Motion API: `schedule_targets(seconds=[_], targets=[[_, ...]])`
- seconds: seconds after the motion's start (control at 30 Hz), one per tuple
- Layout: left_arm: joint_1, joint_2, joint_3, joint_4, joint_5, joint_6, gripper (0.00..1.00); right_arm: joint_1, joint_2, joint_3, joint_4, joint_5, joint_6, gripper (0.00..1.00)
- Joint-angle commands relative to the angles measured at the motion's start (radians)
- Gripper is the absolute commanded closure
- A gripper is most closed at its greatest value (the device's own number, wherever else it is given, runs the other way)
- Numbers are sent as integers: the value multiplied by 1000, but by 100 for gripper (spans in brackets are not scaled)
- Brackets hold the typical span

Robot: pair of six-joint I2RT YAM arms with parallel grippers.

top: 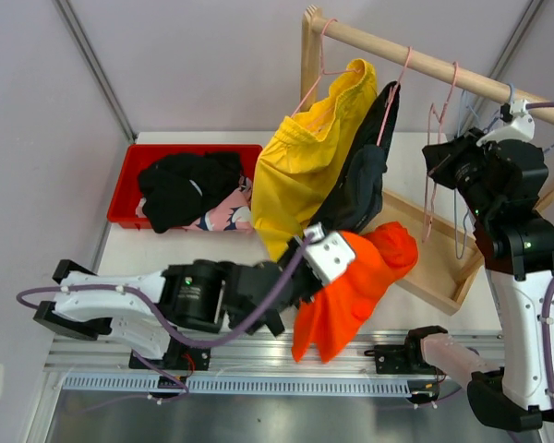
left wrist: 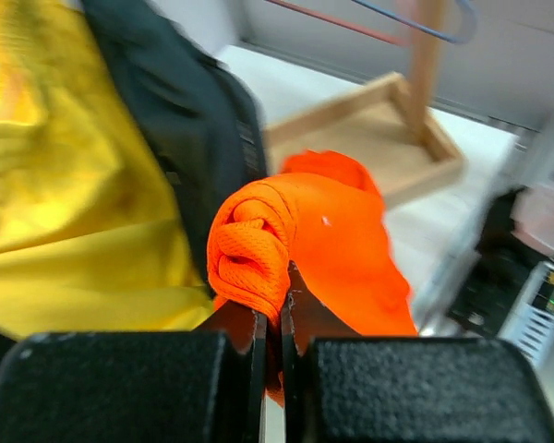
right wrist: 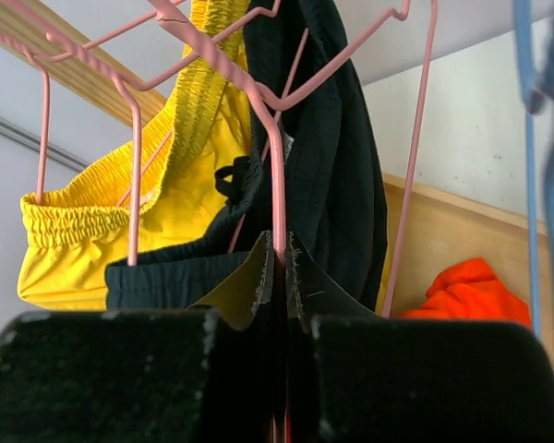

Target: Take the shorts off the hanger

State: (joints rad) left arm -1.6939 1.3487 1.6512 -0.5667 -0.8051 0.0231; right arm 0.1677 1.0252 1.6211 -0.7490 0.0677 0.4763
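The orange shorts (top: 355,281) are off the bare pink hanger, so I will swing my left gripper outward and to the left in the top view over the red bin (top: 183,188) to release them.
My left gripper (top: 335,261) (left wrist: 279,297) is shut on a bunched fold of the orange shorts (top: 355,281) (left wrist: 332,231), which hang from it below the rack. Yellow shorts (top: 305,166) (right wrist: 166,175) and black shorts (top: 365,175) (right wrist: 323,138) hang on pink hangers from the wooden rod (top: 415,60). My right gripper (top: 440,159) (right wrist: 279,254) is shut on the wire of a bare pink hanger (top: 431,180) (right wrist: 277,175) to the right of them. The orange shorts (right wrist: 466,291) show low behind that hanger.
A red bin (top: 129,164) at the left holds black shorts (top: 185,189) and a pink patterned pair (top: 226,214). The rack's wooden base (top: 434,254) lies under the rod. A blue hanger (right wrist: 545,185) hangs close on the right.
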Motion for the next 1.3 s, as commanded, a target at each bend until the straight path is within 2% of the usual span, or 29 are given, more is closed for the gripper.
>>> schedule_targets(seconds=[0.0,0.13,0.17,0.2,0.23,0.27,0.3,0.33,0.37,0.47,0.53,0.63,0.73,0.77,0.83,0.97,1.13,1.27], targets=[[87,-98,116,-18,-57,147,100,-11,-79,-30,57,1,-5,100],[181,-111,293,-29,-59,242,100,-14,-140,-89,34,-8,-5,100],[215,-106,321,-32,-60,268,100,-16,-151,-113,30,-8,-5,93],[232,-99,375,-32,-69,315,100,-16,-172,-124,28,-6,-7,85],[250,-80,433,-33,-72,337,100,-14,-183,-135,24,-6,-8,73],[288,-69,461,-42,-72,359,100,-14,-192,-145,19,-6,-8,57],[310,-57,519,-45,-72,395,100,-16,-206,-162,14,-3,-10,30],[330,-34,545,-47,-72,414,100,-16,-211,-168,7,3,-10,22],[367,-25,617,-41,-74,437,100,-16,-215,-176,2,6,-11,9],[454,4,679,5,-74,538,100,-17,-234,-211,-7,3,-11,1],[516,17,696,13,-48,543,100,-17,-241,-225,-9,0,-11,1],[669,21,679,-11,45,479,100,-17,-258,-263,2,-9,-8,0],[880,59,693,-48,136,407,100,-17,-277,-306,14,-23,1,1],[920,75,702,-58,162,367,100,-17,-281,-317,16,-28,2,1],[994,131,757,-85,217,328,100,-17,-289,-339,17,-46,7,1],[1218,239,866,-87,367,232,100,-17,-333,-400,14,-55,8,1],[1469,331,932,-1,515,74,100,-17,-381,-458,14,-114,-4,1],[1542,383,914,7,569,25,100,-17,-407,-506,25,-121,-24,1]])
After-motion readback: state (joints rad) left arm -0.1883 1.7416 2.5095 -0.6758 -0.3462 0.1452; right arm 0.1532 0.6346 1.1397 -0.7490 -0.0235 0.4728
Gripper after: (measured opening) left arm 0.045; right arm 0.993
